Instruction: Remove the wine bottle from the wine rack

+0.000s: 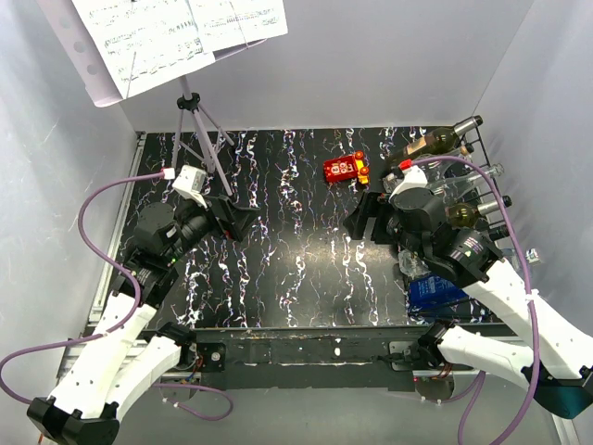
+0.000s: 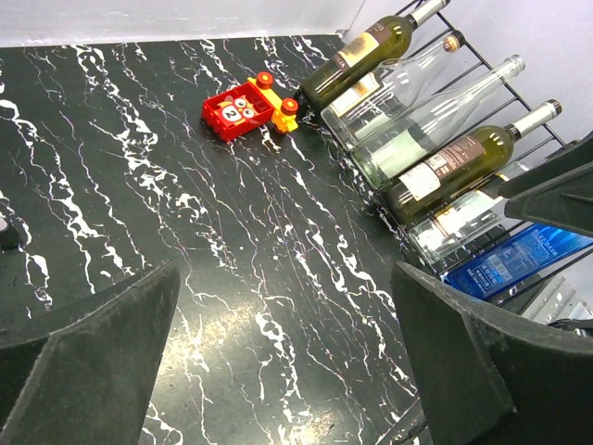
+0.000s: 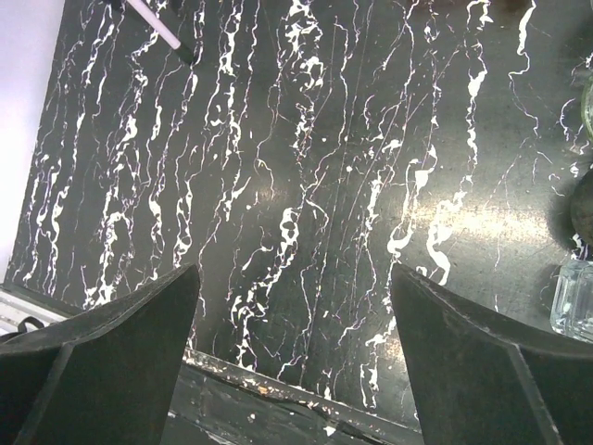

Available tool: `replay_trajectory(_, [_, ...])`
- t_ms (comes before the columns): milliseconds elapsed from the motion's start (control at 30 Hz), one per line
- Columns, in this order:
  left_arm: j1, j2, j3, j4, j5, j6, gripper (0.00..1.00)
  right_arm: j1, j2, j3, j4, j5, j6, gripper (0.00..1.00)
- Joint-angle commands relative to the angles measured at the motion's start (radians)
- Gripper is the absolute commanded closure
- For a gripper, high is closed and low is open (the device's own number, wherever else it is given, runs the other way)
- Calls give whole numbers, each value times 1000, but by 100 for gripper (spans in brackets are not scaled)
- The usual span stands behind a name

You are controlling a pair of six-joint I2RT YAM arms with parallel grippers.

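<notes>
I will next move my right gripper outward and to its right in the top view, turning it to straddle the far dark bottle's neck [image 1: 467, 124], which sticks out free there.
The black wire wine rack [image 1: 497, 206] lies at the table's right edge and holds several bottles on their sides. In the left wrist view a dark green wine bottle [image 2: 363, 57] lies farthest back, then two clear bottles [image 2: 428, 125], a second dark bottle [image 2: 459, 162] and another clear one. The far dark bottle also shows in the top view [image 1: 434, 142]. My left gripper [image 1: 243, 219] is open and empty over the table's left half, pointing toward the rack [image 2: 285, 283]. My right gripper [image 1: 363, 222] is open and empty just left of the rack, over bare tabletop [image 3: 295, 276].
A red toy car [image 1: 345, 169] sits at the back centre, near the far bottle [image 2: 243, 109]. A blue box [image 2: 511, 261] lies by the rack's near end. A music stand's tripod [image 1: 199, 130] stands at the back left. Grey walls close in three sides.
</notes>
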Motion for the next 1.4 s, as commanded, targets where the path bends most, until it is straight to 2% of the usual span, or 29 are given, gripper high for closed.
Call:
replay_trajectory(0, [2, -20, -7, 11, -10, 16, 2, 3, -16, 36, 47, 29, 31, 8])
replay_trajectory(167, [2, -25, -7, 8, -18, 19, 2, 2, -13, 28, 105, 49, 54, 8])
replay_trajectory(300, [2, -26, -7, 5, -30, 25, 2, 3, 15, 60, 165, 124, 65, 8])
replay_trajectory(400, [2, -31, -9, 3, -44, 30, 2, 0, 51, 92, 269, 239, -30, 15])
replay_trajectory(533, [2, -31, -12, 0, -52, 34, 2, -30, 140, 190, 406, 383, -212, 18])
replay_trajectory(633, [-1, -29, -12, -1, -52, 34, 2, -136, 229, 288, 443, 402, -269, 23])
replay_trajectory(733, [-1, -29, -13, 0, -47, 28, 2, -297, 350, 411, 380, 322, -199, 26])
replay_trajectory(900, [-8, -34, -16, 0, -35, 22, 2, -483, 548, 606, 256, 330, -144, 27])
replay_trajectory(1067, [-11, -29, -15, 5, -12, 13, 2, -596, 749, 839, 11, 423, -49, 27])
replay_trajectory(1367, [-28, -32, -16, 9, 8, 5, 2, -727, 929, 967, -80, 408, 51, 31])
